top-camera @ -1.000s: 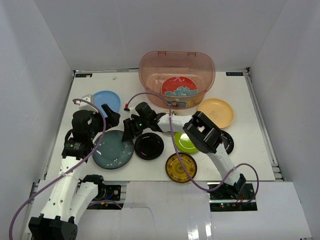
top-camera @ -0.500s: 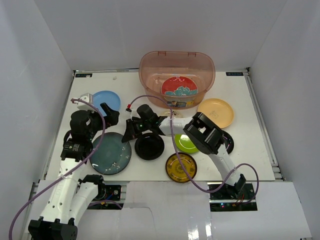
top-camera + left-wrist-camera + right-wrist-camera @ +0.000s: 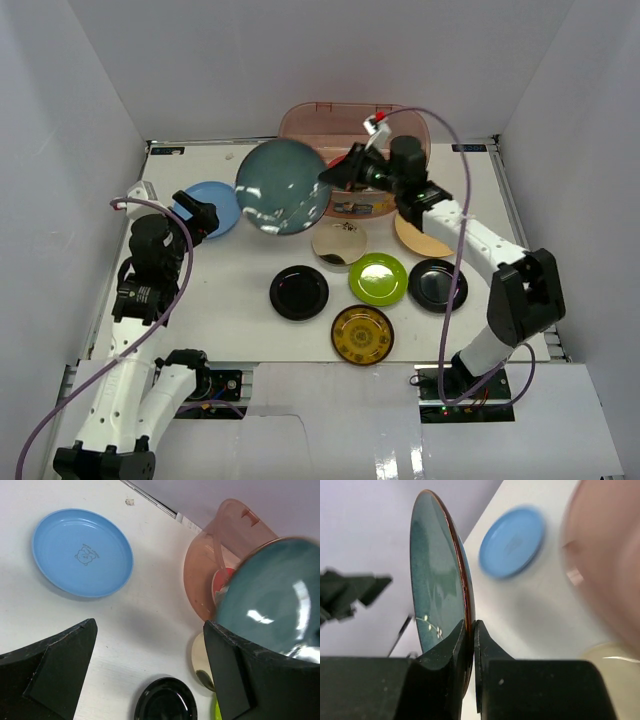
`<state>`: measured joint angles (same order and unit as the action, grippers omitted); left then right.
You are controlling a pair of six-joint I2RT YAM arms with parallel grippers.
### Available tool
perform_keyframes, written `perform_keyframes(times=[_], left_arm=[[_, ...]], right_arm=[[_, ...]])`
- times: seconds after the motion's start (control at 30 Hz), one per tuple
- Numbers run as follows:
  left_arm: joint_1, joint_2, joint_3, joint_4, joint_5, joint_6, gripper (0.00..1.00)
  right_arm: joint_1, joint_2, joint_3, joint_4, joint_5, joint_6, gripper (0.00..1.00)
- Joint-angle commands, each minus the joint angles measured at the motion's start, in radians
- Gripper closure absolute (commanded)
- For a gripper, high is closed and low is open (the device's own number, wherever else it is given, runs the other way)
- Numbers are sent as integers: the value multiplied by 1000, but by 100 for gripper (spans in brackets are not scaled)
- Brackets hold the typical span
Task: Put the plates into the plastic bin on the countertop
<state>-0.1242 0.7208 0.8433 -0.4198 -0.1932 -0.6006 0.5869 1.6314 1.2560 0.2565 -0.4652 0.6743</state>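
Note:
The teal plate (image 3: 285, 187) hangs outside, so it goes to the right in the top view, then down into the pinkish plastic bin (image 3: 330, 108) for my right gripper's release next.
My right gripper (image 3: 335, 178) is shut on the rim of the dark teal plate (image 3: 285, 187) and holds it roughly flat, face up, in the air, just left of the pinkish plastic bin (image 3: 330, 108). In the right wrist view the fingers (image 3: 471, 625) pinch the teal plate (image 3: 437, 580). A bit of the red floral plate (image 3: 220, 580) shows inside the bin (image 3: 220, 545). My left gripper (image 3: 200, 215) is open and empty beside the light blue plate (image 3: 213, 205), above the white countertop (image 3: 230, 320). In the left wrist view the left gripper (image 3: 150, 630) hovers over bare table.
On the countertop lie a cream plate (image 3: 339, 243), a lime green plate (image 3: 377, 279), two black plates (image 3: 298, 292) (image 3: 437, 284), a gold plate (image 3: 361, 334), and a pale orange plate (image 3: 420, 235) partly under my right arm. White walls enclose the table.
My right gripper has lifted the teal plate off the table at front left and carried it up and back toward the bin. My left arm has drawn back to the left.

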Motion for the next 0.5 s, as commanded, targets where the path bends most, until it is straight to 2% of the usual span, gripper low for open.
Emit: perform_keyframes(times=[0.0, 0.1, 0.23, 0.47], left_arm=[[0, 12, -3, -8, -14, -33, 2], [0, 45, -39, 13, 29, -83, 2], [0, 103, -84, 68, 63, -149, 2], [1, 250, -76, 124, 17, -179, 2]], right_arm=[[-129, -67, 88, 24, 65, 11, 92], [-260, -4, 163, -14, 91, -2, 92], [-343, 120, 299, -78, 115, -19, 92], [-394, 370, 522, -158, 79, -47, 92]])
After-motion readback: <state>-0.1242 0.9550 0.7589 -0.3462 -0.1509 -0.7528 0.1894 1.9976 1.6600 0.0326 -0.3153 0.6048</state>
